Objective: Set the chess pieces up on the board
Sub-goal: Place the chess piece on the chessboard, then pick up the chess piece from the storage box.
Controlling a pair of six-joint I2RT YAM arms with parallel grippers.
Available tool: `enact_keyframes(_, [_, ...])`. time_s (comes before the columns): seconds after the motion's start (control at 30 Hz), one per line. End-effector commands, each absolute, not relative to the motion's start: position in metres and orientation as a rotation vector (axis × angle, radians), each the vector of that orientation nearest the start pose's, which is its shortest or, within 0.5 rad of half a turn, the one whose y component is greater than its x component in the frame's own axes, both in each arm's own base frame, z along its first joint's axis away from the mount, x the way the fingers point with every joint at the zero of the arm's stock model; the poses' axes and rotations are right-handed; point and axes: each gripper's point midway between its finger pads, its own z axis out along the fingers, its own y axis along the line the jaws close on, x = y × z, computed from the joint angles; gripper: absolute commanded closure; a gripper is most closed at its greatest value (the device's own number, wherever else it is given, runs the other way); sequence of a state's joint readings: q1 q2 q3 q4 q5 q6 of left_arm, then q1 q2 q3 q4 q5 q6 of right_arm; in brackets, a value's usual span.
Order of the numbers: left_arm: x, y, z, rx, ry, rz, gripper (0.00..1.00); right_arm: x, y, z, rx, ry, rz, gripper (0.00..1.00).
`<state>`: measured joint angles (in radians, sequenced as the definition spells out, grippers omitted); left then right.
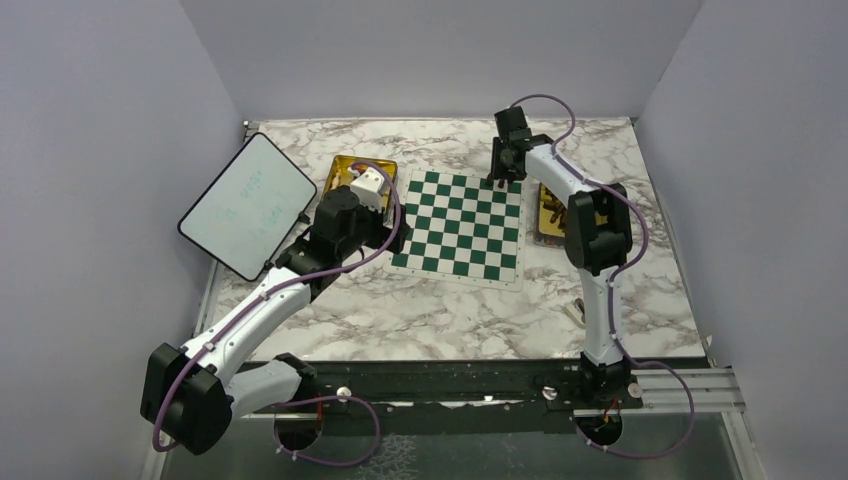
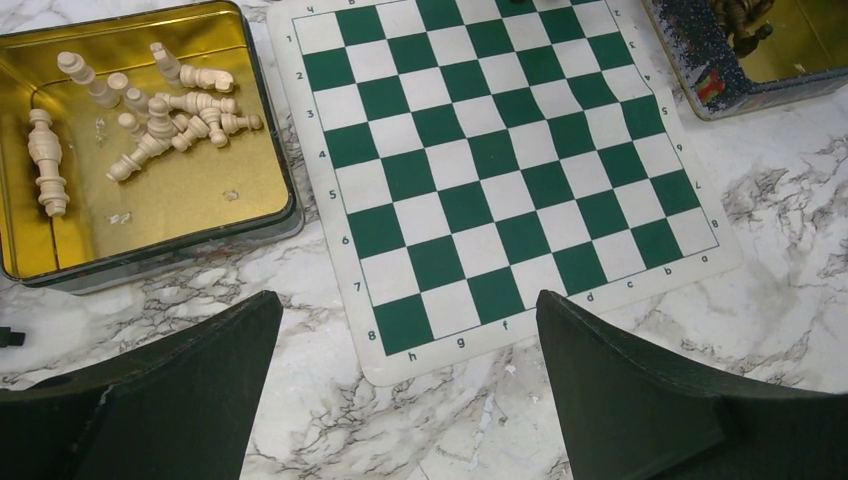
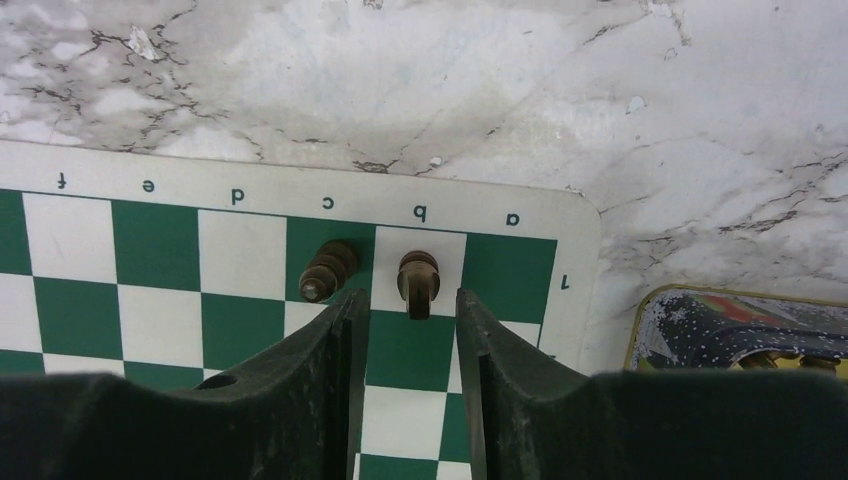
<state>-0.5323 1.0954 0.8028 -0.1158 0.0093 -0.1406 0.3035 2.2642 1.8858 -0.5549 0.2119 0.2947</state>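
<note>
The second tin's dark pieces are to the right of my right gripper in the top view. My right gripper isn't holding anything, so next I will swing it across and lower it onto one of them.
The green-and-white board [image 1: 460, 222] lies in the middle of the marble table. Two dark brown chess pieces stand at its far right corner: one [image 3: 328, 268] on square c1, the other [image 3: 418, 280] on b1. My right gripper [image 3: 412, 300] hangs over b1 with its fingers slightly apart. They flank that piece without touching it. My left gripper [image 2: 408, 310] is wide open above the marble just off the board's [image 2: 500, 170] h8 corner, holding nothing. Several cream chess pieces [image 2: 160, 110] lie in a gold tray [image 2: 270, 130].
A white tablet [image 1: 247, 203] leans at the left wall beside the gold tray [image 1: 350, 165]. A second tin [image 1: 550, 215] with dark pieces [image 2: 745, 20] sits right of the board, close to my right arm; its patterned rim [image 3: 740, 325] shows near my right fingers.
</note>
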Motion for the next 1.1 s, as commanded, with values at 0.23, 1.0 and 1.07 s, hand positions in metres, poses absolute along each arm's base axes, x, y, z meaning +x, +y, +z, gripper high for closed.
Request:
enact_keyframes(0.23, [0.306, -0.188, 0.201, 0.403, 1.953, -0.432, 0.01, 0.522, 0.116, 0.124, 0.143, 2.343, -0.046, 0.55])
enact_keyframes(1.0, [0.305, -0.188, 0.206, 0.386, 1.935, -0.446, 0.01, 0.470, 0.007, 0.089, 0.213, 2.372, -0.108, 0.61])
enact_keyframes(1.07, [0.304, -0.188, 0.207, 0.385, 1.933, -0.447, 0.01, 0.470, 0.008, 0.080, 0.171, 2.400, -0.104, 0.61])
